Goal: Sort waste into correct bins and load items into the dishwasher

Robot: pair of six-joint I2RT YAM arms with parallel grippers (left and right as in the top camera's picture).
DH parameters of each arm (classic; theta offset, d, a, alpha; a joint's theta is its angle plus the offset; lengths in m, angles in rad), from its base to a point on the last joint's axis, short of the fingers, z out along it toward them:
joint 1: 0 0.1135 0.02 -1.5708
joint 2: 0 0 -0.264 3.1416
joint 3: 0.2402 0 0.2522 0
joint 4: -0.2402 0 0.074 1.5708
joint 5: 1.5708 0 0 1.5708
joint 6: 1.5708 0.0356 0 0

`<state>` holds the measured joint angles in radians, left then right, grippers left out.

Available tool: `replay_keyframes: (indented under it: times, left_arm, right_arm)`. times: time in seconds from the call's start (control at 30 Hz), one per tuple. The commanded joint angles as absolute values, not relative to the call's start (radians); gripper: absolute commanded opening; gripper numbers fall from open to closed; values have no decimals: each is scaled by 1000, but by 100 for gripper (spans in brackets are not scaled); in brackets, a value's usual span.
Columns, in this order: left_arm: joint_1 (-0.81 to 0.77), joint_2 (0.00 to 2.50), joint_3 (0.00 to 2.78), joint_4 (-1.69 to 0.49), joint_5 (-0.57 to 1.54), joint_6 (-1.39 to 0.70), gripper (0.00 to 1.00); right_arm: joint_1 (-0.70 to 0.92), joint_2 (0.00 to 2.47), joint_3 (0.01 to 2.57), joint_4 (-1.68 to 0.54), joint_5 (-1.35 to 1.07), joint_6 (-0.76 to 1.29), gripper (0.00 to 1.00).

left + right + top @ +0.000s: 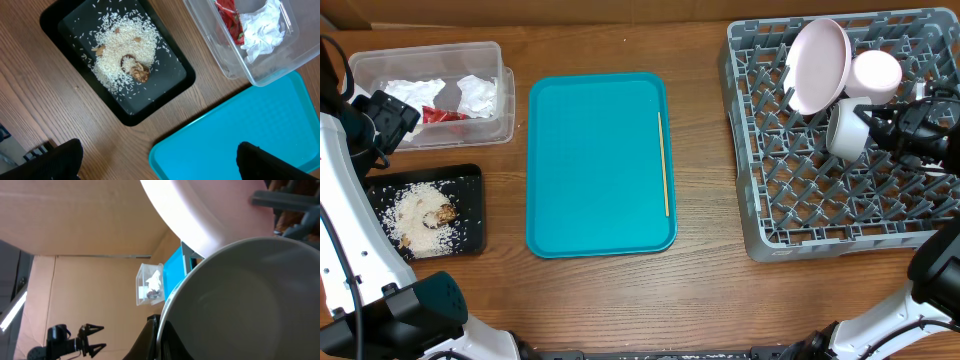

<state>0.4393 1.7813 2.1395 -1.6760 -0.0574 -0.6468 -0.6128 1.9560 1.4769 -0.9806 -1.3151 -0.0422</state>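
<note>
The pegs nearer me than the plate (820, 65) are empty, so my right gripper needs to move back and down over them and release the white bowl's rim.
The grey dish rack (840, 200) fills the right side. A large pale plate (820, 65) stands on edge and a smaller pale round dish (875, 75) lies upside down in its far part. My right gripper (880, 128) is shut on the rim of the grey-rimmed bowl (847, 130), held tilted over the pegs. In the right wrist view the bowl (240, 305) fills the frame under the plate (200, 215), with my fingers (159, 335) pinching its rim. My left gripper (160, 165) is open and empty, above the gap between the clear tub (495, 125) and the black tray (470, 180).
The clear tub holds crumpled napkins (262, 30) and a red scrap (230, 20). Rice and brown bits (125, 57) lie in the black tray (60, 35). A teal tray (595, 170) lies mid-table with a thin yellow stick (665, 165) along its right side.
</note>
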Motion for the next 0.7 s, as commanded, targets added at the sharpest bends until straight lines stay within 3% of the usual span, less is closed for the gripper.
replay_keyframes:
  times: [0.0,0.23,0.67]
  left_arm:
    - [445,1786,2135,-1674,-70,-635,100]
    - [445,1786,2135,-1674,-70,-635,100]
    - [445,1786,2135,-1674,-70,-635,100]
  right_arm:
    - [-624,1959,1479,-978,-1230,7,4]
    - [-639,1959,1479,-1006,-1042,31,4]
    - [-751,1958,1481,-996,-1035,39,11]
